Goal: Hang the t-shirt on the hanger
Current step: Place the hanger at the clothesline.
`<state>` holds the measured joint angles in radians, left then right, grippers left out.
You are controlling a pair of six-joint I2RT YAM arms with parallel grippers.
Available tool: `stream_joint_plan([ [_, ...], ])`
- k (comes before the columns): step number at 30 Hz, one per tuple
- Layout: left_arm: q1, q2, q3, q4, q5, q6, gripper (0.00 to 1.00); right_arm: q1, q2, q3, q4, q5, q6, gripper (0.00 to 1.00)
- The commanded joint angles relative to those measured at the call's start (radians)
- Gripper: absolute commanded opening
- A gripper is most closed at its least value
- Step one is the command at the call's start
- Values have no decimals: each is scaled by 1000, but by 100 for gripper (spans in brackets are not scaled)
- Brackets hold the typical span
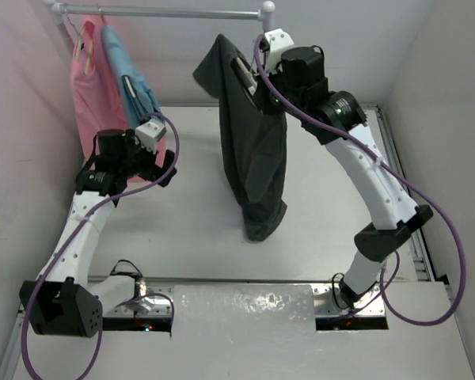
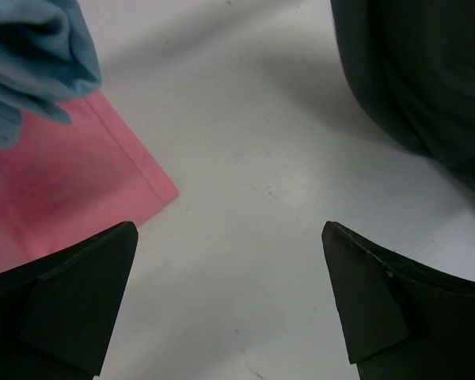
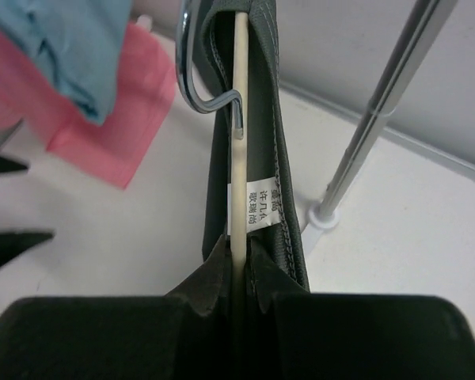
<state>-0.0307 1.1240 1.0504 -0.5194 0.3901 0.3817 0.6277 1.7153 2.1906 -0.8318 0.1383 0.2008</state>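
The right gripper will next take the hanger outward, lower its chrome hook onto the bar's bare part [image 1: 241,14] beside the post and let go, because that part is outward of the gripper.
The dark charcoal t-shirt [image 1: 253,158] hangs in the air over the table, its hem near the table's middle. In the right wrist view its collar [image 3: 285,158], with a white label, wraps the pale beige hanger [image 3: 239,119], whose chrome hook [image 3: 191,87] sticks up past it. My right gripper [image 3: 239,249] is shut on the hanger's beige bar and holds shirt and hanger just below the rail; it also shows in the top view [image 1: 260,83]. My left gripper [image 2: 229,269] is open and empty, low over the white table, between the pink garment and the shirt's edge [image 2: 427,87].
A grey metal rail [image 1: 182,12] runs across the back; its upright post [image 3: 380,111] stands right of the shirt. A pink garment [image 1: 87,95] and a light blue garment [image 1: 131,83] hang at the rail's left end, beside my left arm. White walls close both sides.
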Motion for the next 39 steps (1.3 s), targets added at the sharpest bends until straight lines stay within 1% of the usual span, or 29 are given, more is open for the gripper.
stream_joint_plan([
  [1,8,-65,-52,42,-16,-52,100,-2,21,12,284,124,37,0],
  [6,8,-107,-90,68,-54,-47,100,-9,127,63,437,106,-18,0],
  [7,8,-109,-98,70,-57,-50,100,-17,138,67,477,93,-17,0],
  [10,8,-128,-115,78,-59,-44,100,-51,176,90,528,55,-3,0],
  [14,8,-148,-139,90,-71,-46,100,-112,227,138,546,-6,40,0],
  [16,8,-155,-161,97,-69,-47,100,-138,245,138,586,-55,52,0],
  [19,8,-156,-191,107,-59,-52,100,-143,271,156,664,-147,5,0],
  [22,8,-161,-220,124,-60,-55,100,-144,294,190,640,-152,-6,0],
  [25,8,-168,-240,134,-68,-52,100,-148,279,137,675,-169,-14,0],
  [28,8,-168,-253,142,-73,-49,100,-146,323,178,665,-203,6,0],
  [33,8,-173,-259,144,-74,-47,100,-166,356,164,651,-167,17,0],
  [39,8,-181,-271,136,-85,-41,100,-184,394,141,583,-149,11,0],
])
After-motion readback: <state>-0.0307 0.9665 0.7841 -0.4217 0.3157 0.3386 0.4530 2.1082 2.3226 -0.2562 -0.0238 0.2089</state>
